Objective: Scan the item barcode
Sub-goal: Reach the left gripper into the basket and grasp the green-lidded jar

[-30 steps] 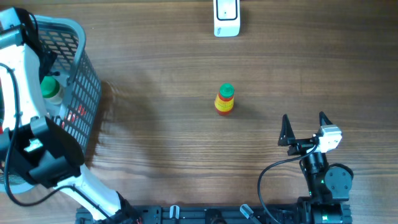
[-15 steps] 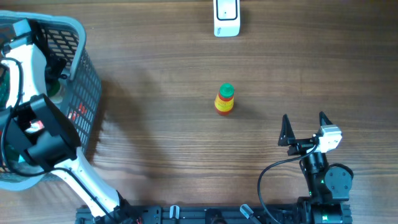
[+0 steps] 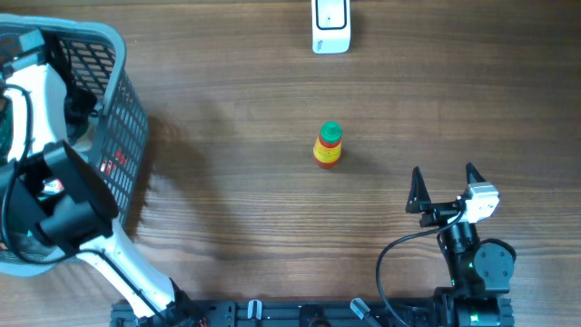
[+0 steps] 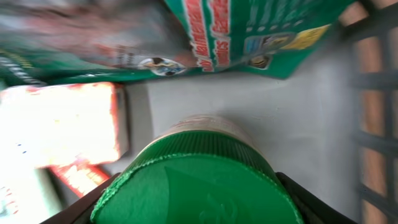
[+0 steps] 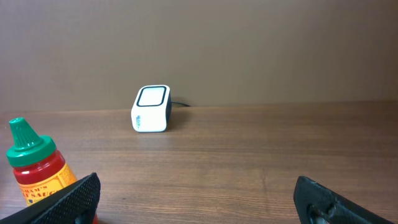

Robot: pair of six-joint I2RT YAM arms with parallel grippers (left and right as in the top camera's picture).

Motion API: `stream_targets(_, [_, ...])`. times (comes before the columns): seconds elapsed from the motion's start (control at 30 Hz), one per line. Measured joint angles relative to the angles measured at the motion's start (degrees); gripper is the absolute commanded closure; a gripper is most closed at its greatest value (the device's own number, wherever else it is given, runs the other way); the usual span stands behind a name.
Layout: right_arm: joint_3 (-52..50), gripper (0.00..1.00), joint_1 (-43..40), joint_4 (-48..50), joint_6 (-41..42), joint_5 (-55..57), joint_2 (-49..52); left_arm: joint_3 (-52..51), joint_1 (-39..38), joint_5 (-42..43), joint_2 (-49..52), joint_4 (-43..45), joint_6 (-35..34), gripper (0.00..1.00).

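Note:
The tabletop (image 3: 275, 166) beside the sauce bottle lies to my left gripper's right in the overhead view. The left gripper lifts over the basket's side next and lowers to release.
My left gripper (image 4: 199, 202) is down inside the grey basket (image 3: 120, 84), its dark fingers (image 4: 93, 202) pressed against both sides of a bottle's wide green ribbed cap (image 4: 199, 174). From overhead the left arm hides that bottle. The white barcode scanner (image 3: 330, 25) stands at the table's far edge, and it also shows in the right wrist view as the scanner (image 5: 151, 109). My right gripper (image 3: 445, 186) rests open near the front right, nothing between its fingers (image 5: 74, 199).
A red sauce bottle (image 3: 328, 145) with a green cap stands mid-table, just left of the right gripper's view as the sauce bottle (image 5: 34, 171). Inside the basket lie a green packet (image 4: 249, 31) and a red-and-white box (image 4: 62, 124). The basket's wall (image 4: 373, 93) is close on the right.
The left arm dropped deeper into the basket and its fingers closed in on the green cap, which it now covers from above. The right arm has not moved.

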Motion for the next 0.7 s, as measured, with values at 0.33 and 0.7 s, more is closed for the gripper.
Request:
stream_targets(0.33, [0.0, 0.0, 0.0, 0.0, 0.0, 0.0, 0.0, 0.6, -0.1, 4.2, -34.5, -0.3, 0.0, 0.36])
stream_targets(0.7, [0.0, 0.0, 0.0, 0.0, 0.0, 0.0, 0.0, 0.8, -24.7, 18.6, -49.9, -3.5, 2.8, 0.37])
